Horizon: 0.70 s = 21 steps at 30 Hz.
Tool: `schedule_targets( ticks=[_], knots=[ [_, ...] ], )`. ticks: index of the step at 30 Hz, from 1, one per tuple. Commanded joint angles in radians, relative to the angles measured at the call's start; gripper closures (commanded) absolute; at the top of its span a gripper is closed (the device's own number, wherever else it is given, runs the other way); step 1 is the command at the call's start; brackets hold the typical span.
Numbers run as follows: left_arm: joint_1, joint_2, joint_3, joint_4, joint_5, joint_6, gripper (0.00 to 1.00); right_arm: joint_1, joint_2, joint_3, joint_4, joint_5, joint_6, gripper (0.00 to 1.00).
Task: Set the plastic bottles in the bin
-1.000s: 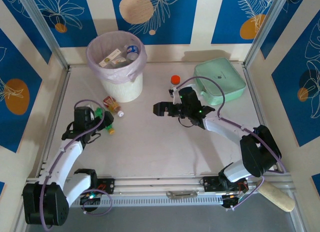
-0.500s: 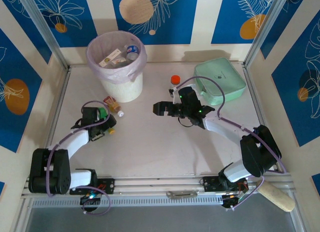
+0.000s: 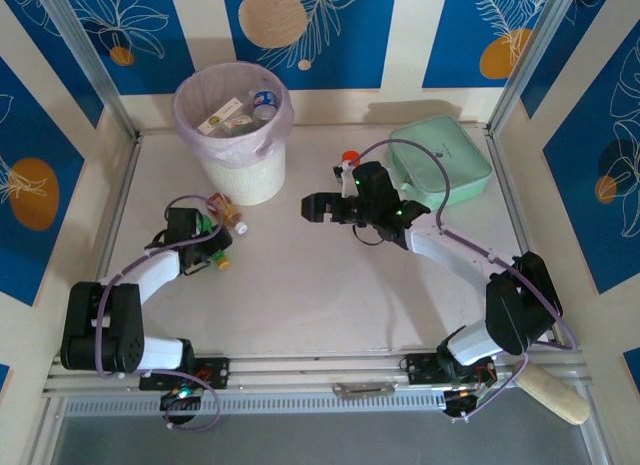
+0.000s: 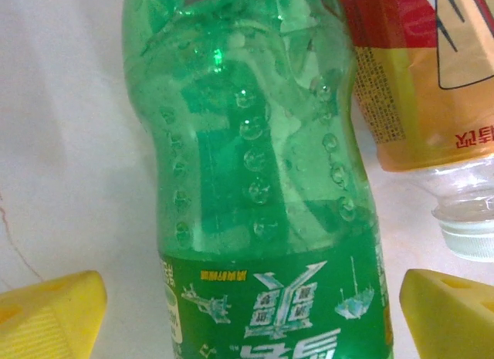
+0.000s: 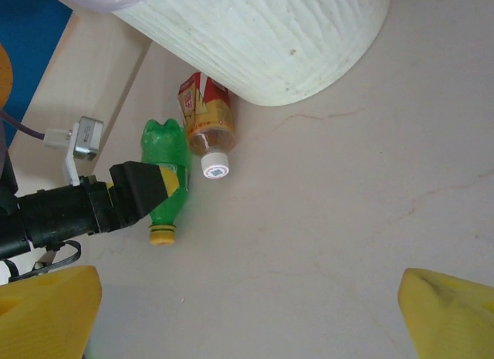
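My left gripper is in place at the green bottle. It needs to stay there and close its fingers across the green bottle's label.
A green bottle (image 3: pixel 213 245) with a yellow cap (image 5: pixel 161 234) lies on the table near the bin (image 3: pixel 250 178). My left gripper (image 3: pixel 203 241) is open and straddles it. In the left wrist view the green bottle (image 4: pixel 255 181) lies between my yellow fingertips (image 4: pixel 48 313), with gaps on both sides. Beside it lies a red-labelled bottle (image 3: pixel 225 209) with a white cap (image 5: pixel 215 169), against the bin's white wall (image 5: pixel 262 35). A bottle and a white carton (image 3: pixel 263 103) lie inside the pink liner. My right gripper (image 3: pixel 312 209) hangs open over the table's middle with nothing between its fingers.
A short bottle with an orange-red cap stands just behind my right wrist. A mint-green case (image 3: pixel 445 165) lies at the back right. Metal frame rails run along both sides of the table.
My left gripper has moved down over the green bottle while the arm's elbow swung forward toward the table. My right gripper has shifted slightly back and left.
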Motion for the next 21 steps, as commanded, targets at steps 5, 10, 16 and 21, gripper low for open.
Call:
schedule_targets(
  ticks=[5,10,16,21],
  knots=[
    [-0.007,0.0,0.009,0.01,-0.05,0.026,0.12,0.008,0.016,-0.005,-0.004,-0.002,-0.013,0.01],
    [-0.007,0.012,0.01,0.034,-0.079,0.037,0.19,0.006,-0.005,-0.006,-0.015,0.014,-0.031,0.01],
    [-0.007,0.013,0.0,0.054,-0.091,0.047,0.35,0.005,-0.012,-0.019,-0.006,0.018,-0.025,0.01],
    [-0.006,0.025,-0.021,0.085,-0.109,0.049,0.35,0.005,-0.01,-0.025,0.003,0.018,-0.023,0.01]
  ],
)
